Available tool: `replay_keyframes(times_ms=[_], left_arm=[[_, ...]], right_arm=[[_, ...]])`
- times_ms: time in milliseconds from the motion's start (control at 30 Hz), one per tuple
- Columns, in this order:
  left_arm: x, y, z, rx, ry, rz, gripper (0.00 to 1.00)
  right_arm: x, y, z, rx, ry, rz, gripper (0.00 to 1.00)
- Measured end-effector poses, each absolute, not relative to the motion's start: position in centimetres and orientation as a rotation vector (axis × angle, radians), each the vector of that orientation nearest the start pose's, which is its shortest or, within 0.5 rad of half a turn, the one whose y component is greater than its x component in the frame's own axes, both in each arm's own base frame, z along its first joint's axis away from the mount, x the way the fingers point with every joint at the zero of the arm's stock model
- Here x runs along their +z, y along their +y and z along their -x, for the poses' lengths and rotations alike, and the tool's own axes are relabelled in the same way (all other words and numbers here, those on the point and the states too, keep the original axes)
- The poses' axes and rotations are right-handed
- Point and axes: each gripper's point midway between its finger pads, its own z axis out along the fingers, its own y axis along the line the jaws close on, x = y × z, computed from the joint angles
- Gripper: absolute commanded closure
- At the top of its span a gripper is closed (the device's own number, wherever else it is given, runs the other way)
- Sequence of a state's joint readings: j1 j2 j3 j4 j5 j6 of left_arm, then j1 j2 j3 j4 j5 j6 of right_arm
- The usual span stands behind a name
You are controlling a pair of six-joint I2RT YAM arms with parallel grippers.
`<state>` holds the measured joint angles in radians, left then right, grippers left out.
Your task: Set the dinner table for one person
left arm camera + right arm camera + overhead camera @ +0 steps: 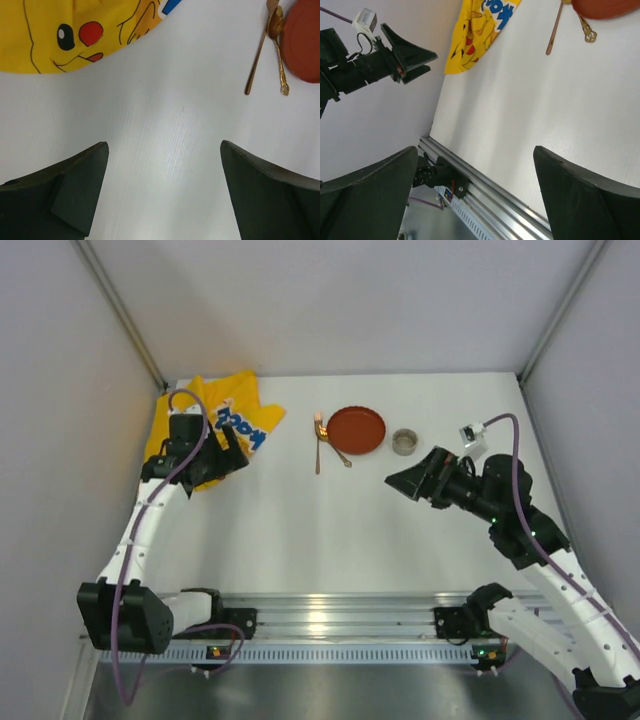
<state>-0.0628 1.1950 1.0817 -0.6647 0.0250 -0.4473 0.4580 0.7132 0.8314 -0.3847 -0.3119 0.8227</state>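
The mat's yellow corner nearest the fork has cloth that sticks out onto the bare table, so my left gripper needs to reach outward and down to it next.
The white dinner table [330, 530] carries a crumpled yellow Pikachu-print mat [222, 420] at the far left, a red plate [357, 429] at the far middle, a gold fork [318, 448] and gold spoon [336, 450] left of the plate, and a small metal cup [405, 441] right of it. My left gripper [234, 454] is open and empty, hovering at the mat's near right edge. My right gripper [398, 481] is open and empty, above bare table near the cup. The left wrist view shows the mat [70, 32], the fork [260, 47], the spoon [278, 50] and the plate [303, 40].
Grey walls enclose the table on the left, back and right. An aluminium rail [330, 615] with the arm bases runs along the near edge. In the right wrist view the mat [480, 30], the rail [485, 185] and my left arm [375, 62] show.
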Motion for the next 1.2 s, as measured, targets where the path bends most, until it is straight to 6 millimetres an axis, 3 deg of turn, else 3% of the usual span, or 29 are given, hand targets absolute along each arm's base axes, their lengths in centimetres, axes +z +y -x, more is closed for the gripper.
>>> replay_keyframes(times_ms=[167,367,500,667,767,900,967,1033,1133,1200], left_arm=[[19.8,-3.8,-34.3,-0.241,2.309,0.512,0.02],[14.3,-4.5,-35.4,-0.167,2.486,0.613,0.02],[12.6,-5.4,-37.3,-0.101,2.544,0.601,0.02],[12.5,-6.7,-43.3,-0.08,2.531,0.566,0.02],[12.0,-7.4,-49.0,-0.081,2.495,0.552,0.02],[10.1,-8.0,-56.1,-0.057,2.447,0.548,0.02],[8.5,-7.9,-58.5,-0.041,2.433,0.553,0.02],[6.6,-7.7,-59.3,-0.024,2.447,0.566,0.02],[3.6,-6.4,-58.3,0.024,2.509,0.606,0.02],[3.6,-5.6,-58.4,0.031,2.504,0.628,0.03]], right_arm=[[28.3,19.2,-20.5,1.113,2.017,-0.087,0.0],[26.3,18.8,-19.3,1.078,2.107,-0.053,0.0],[24.9,18.2,-18.4,1.027,2.165,-0.018,0.0],[23.4,17.0,-17.9,0.931,2.213,0.002,0.0],[22.9,16.2,-18.0,0.872,2.223,-0.005,0.0],[22.3,15.5,-18.8,0.792,2.254,-0.019,0.0],[22.7,15.3,-19.5,0.753,2.26,-0.023,0.0],[23.2,15.3,-20.4,0.722,2.259,-0.027,0.0],[23.7,15.4,-21.9,0.677,2.264,-0.029,0.0],[23.6,15.5,-22.6,0.654,2.274,-0.027,0.0]])
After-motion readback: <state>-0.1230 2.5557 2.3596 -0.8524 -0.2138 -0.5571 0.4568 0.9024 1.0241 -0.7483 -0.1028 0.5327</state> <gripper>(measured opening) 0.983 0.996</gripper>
